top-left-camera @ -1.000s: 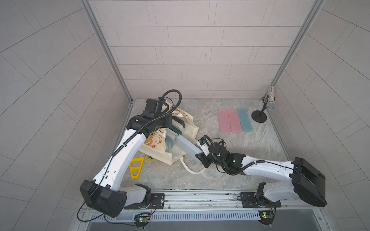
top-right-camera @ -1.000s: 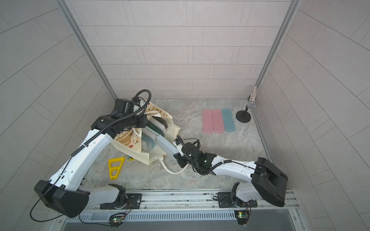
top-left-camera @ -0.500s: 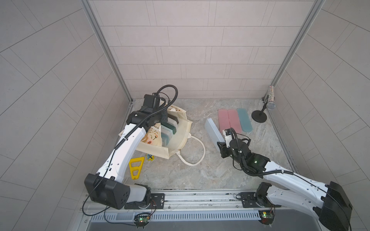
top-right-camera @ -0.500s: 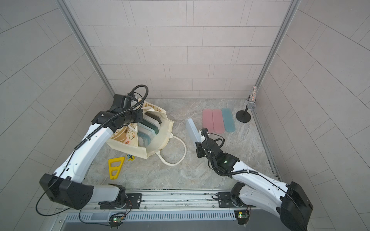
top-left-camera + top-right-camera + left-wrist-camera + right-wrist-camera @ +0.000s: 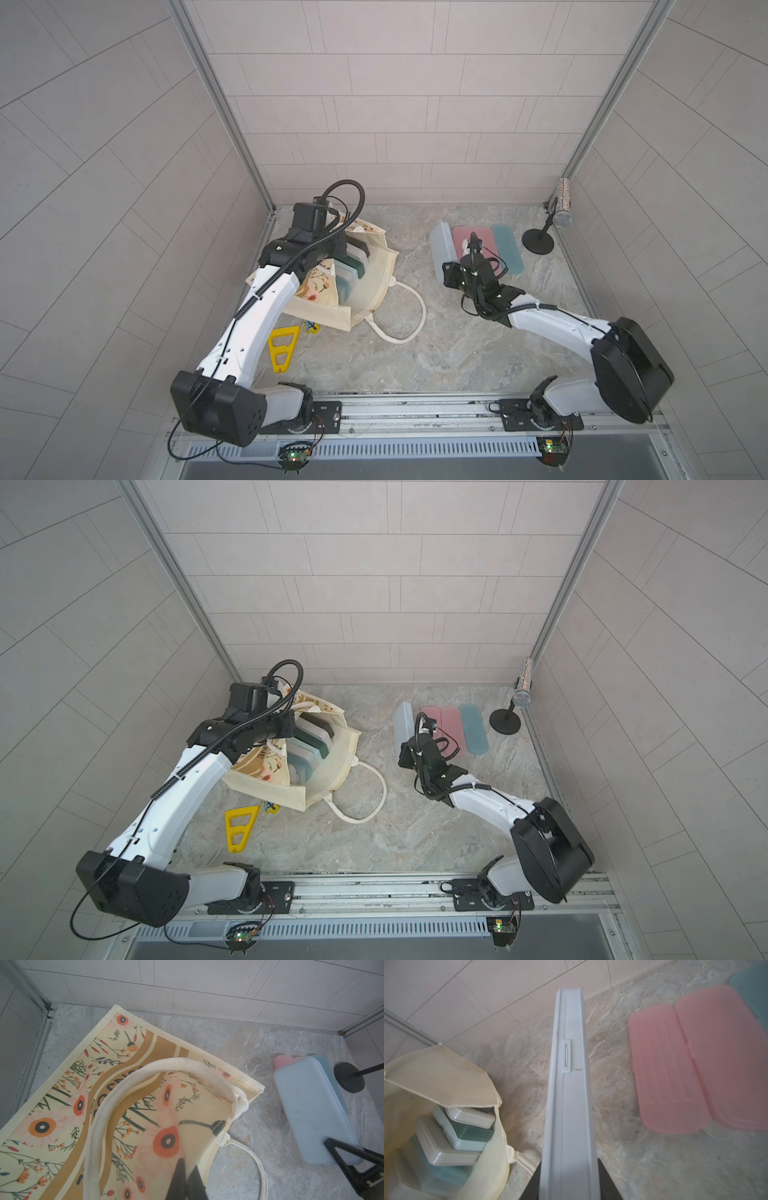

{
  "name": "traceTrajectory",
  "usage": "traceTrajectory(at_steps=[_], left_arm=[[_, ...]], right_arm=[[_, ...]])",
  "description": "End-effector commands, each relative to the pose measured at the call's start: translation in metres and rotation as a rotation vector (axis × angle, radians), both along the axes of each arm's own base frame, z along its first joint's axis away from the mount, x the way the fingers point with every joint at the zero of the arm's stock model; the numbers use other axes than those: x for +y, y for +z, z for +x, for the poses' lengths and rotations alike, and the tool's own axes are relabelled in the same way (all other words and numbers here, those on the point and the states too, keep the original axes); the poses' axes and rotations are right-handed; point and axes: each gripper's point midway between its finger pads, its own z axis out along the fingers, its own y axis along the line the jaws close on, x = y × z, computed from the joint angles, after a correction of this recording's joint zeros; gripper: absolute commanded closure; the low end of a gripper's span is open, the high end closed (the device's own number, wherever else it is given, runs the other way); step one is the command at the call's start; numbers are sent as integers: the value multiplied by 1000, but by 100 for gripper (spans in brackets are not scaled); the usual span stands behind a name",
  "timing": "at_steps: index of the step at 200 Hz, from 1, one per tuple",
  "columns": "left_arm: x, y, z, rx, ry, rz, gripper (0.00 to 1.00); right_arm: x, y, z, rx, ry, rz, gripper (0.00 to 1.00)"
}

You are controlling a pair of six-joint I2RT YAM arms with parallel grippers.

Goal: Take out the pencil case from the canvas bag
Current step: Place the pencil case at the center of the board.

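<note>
My right gripper will next move outward and down until the pencil case touches the bare board beside the pink pencil cases and let go of it there, because that spot is free.
The cream canvas bag (image 5: 370, 291) lies on its side at the left with its mouth facing right. Several pencil cases (image 5: 353, 270) stand stacked inside it. My left gripper (image 5: 188, 1167) is shut on the bag's printed upper wall (image 5: 62, 1095) near the rim. My right gripper (image 5: 569, 1167) is shut on one end of a pale grey-blue pencil case (image 5: 442, 249), held on its narrow edge outside the bag. That case is just left of two pink cases (image 5: 482, 237). Whether it touches the floor I cannot tell.
A teal case (image 5: 507, 249) lies right of the pink ones. A black microphone stand (image 5: 540, 245) is in the back right corner. A yellow triangular tool (image 5: 282, 345) lies in front of the bag, whose rope handle (image 5: 407, 316) loops over the floor.
My right gripper pulled the grey-blue pencil case out of the bag's mouth and carried it right and back to beside the pink cases. The left gripper kept its hold while the bag shifted slightly.
</note>
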Motion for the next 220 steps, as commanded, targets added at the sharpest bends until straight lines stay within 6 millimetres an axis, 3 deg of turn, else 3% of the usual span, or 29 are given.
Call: traceTrajectory(at_steps=[1, 35, 85, 114, 174, 220], left_arm=[[2, 25, 1, -93, 5, -39, 100], [0, 25, 1, -98, -12, -66, 100], [-8, 22, 2, -91, -52, -99, 100], [-8, 22, 2, -89, -52, -103, 100], [-8, 19, 3, -82, -53, -112, 100], [-8, 19, 4, -80, -55, -117, 100]], right_arm=[[13, 14, 31, -47, -74, 175, 77], [26, -10, 62, -27, -108, 227, 78], [25, -44, 81, 7, -158, 271, 75], [17, -59, 81, 36, -174, 277, 73], [4, -72, 65, 64, -189, 259, 61], [-7, -66, 58, 56, -192, 218, 48]])
